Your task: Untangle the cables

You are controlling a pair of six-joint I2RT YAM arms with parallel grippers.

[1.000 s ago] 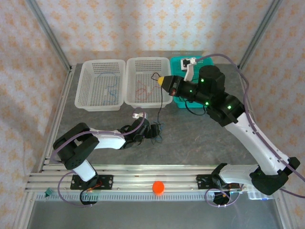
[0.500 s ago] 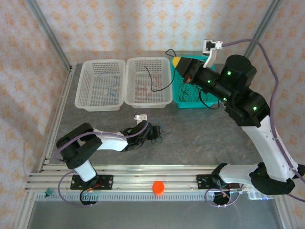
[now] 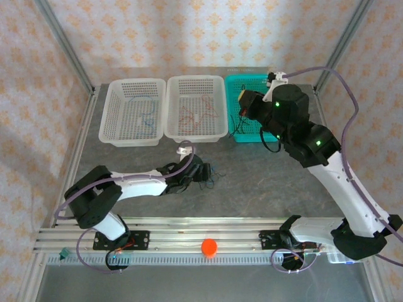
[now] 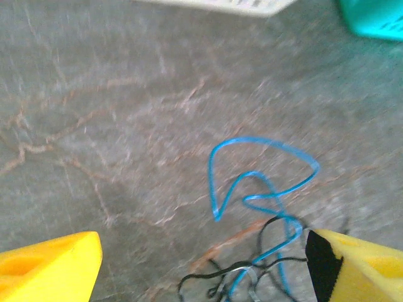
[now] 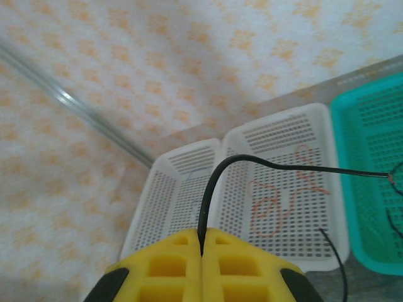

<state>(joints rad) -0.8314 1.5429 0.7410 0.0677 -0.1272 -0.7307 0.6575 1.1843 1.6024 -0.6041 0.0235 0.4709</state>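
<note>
I need to lower my right gripper into it next and release the cable.
A small tangle of cables (image 3: 206,173) lies on the grey table in front of the baskets. In the left wrist view it is a looping blue cable (image 4: 264,189) crossed by thin black cables (image 4: 239,277). My left gripper (image 3: 196,171) sits low at the tangle, open, with its yellow fingertips (image 4: 50,267) on either side and nothing held between them. My right gripper (image 3: 245,104) hovers over the teal basket (image 3: 234,85), shut on a black cable (image 5: 214,182) that arcs off to the right. The lower end of that black cable (image 3: 238,126) dangles by the teal basket's front left corner.
Two white baskets stand at the back. The left one (image 3: 104,126) holds a blue cable (image 3: 146,118) and the middle one (image 3: 196,134) a red cable (image 3: 192,113). An orange ball (image 3: 209,246) rests on the front rail. Metal frame posts rise at the back corners.
My right arm has carried the black cable from the middle white basket rightward to above the teal basket. The left gripper stays at the tangle.
</note>
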